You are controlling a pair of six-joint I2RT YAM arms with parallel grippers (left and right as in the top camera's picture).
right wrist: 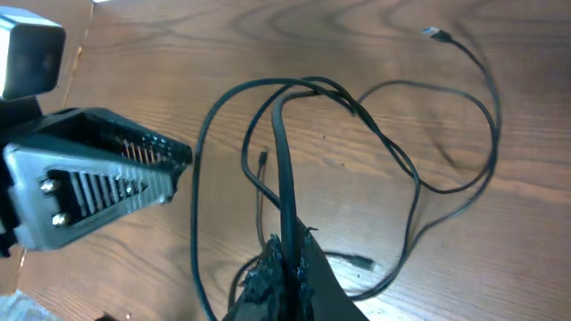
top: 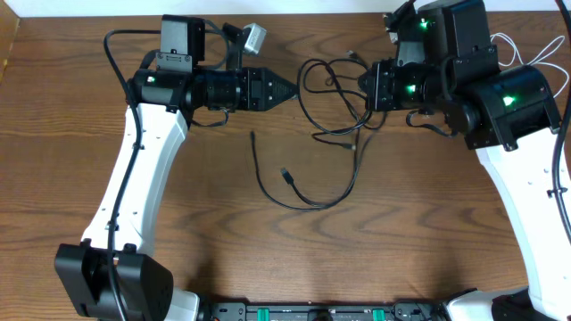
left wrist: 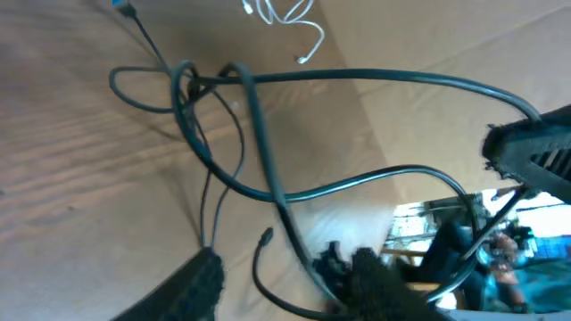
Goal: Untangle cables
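Observation:
My right gripper lowers back toward the near side of the tangle (top: 353, 139) next, then releases its piece of cable low, since I hold that piece above the table.
The long black cable (top: 308, 203) lies tangled in loops between my two grippers, with one long loop running toward the table's middle. It also shows in the left wrist view (left wrist: 259, 116) and the right wrist view (right wrist: 284, 160). My right gripper (top: 368, 89) is shut on a strand of it (right wrist: 287, 259) and holds it slack above the table. My left gripper (top: 290, 89) is open (left wrist: 285, 290), just left of the tangle. The white cable (top: 510, 45) lies at the back right behind the right arm, and it shows in the left wrist view (left wrist: 285, 12).
The wooden table (top: 223, 241) is brown. One black plug (top: 285, 175) lies near the middle, another (right wrist: 434, 34) at the far end of a loop. The two grippers face each other closely.

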